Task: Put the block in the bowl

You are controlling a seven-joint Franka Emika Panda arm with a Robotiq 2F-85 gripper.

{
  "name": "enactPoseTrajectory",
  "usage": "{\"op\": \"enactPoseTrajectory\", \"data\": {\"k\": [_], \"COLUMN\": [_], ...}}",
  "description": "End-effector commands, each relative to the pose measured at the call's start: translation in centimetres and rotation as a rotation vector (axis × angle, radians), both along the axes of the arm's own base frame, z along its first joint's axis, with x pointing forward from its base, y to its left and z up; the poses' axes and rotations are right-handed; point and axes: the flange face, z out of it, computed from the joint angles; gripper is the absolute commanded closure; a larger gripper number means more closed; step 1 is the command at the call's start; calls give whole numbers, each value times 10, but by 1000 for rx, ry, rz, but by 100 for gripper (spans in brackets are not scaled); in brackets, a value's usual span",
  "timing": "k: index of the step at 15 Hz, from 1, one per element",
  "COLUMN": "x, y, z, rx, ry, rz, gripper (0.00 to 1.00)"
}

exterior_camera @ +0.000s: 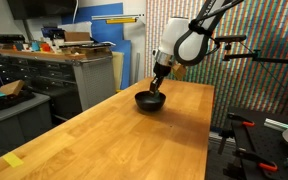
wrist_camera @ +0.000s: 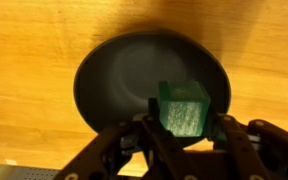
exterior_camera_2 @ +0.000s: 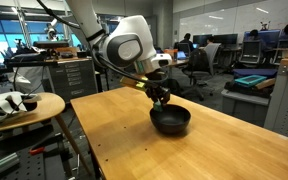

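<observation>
My gripper lowers the small green block (wrist_camera: 183,107) from above the near rim of the bowl toward the bowl's open middle next, then opens, so the block gets into the bowl.
In the wrist view my gripper (wrist_camera: 184,125) is shut on the small green block (wrist_camera: 183,107) and holds it over the near rim of the shallow black bowl (wrist_camera: 124,75). In both exterior views the gripper (exterior_camera: 159,86) (exterior_camera_2: 160,98) hangs just above the bowl (exterior_camera: 150,101) (exterior_camera_2: 170,121), which sits on the wooden table. The block can be seen in the gripper in the exterior views.
The long wooden table (exterior_camera: 104,135) (exterior_camera_2: 134,150) bears the bowl. A yellow tape mark (exterior_camera: 14,160) lies near one table end. A small round side table (exterior_camera_2: 19,105) with objects stands beside it. Cabinets and desks lie beyond the table.
</observation>
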Motion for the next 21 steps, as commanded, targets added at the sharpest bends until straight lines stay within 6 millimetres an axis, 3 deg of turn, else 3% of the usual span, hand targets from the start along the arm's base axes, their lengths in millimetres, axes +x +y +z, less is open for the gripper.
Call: {"op": "enactPoseTrajectory", "data": {"k": [1,3,4,5,6,10,15,21], "x": [10,12,14,16,18,28,37,43], "y": [-7,-12,-16,-20,-24,-42,-45,-31], "z": [-18,-31,-36,-39,-41,-36,2,87], "rx": [-1,-1,-1,-4,-5,-9,19,23], "ry": [-20,-23,-24,-26,-29,-41,-29,-54], "rz": [-41,-63,-77,-90,-106,-159,-188,-163], "gripper": [82,82,73,46,32,2,0,0]}}
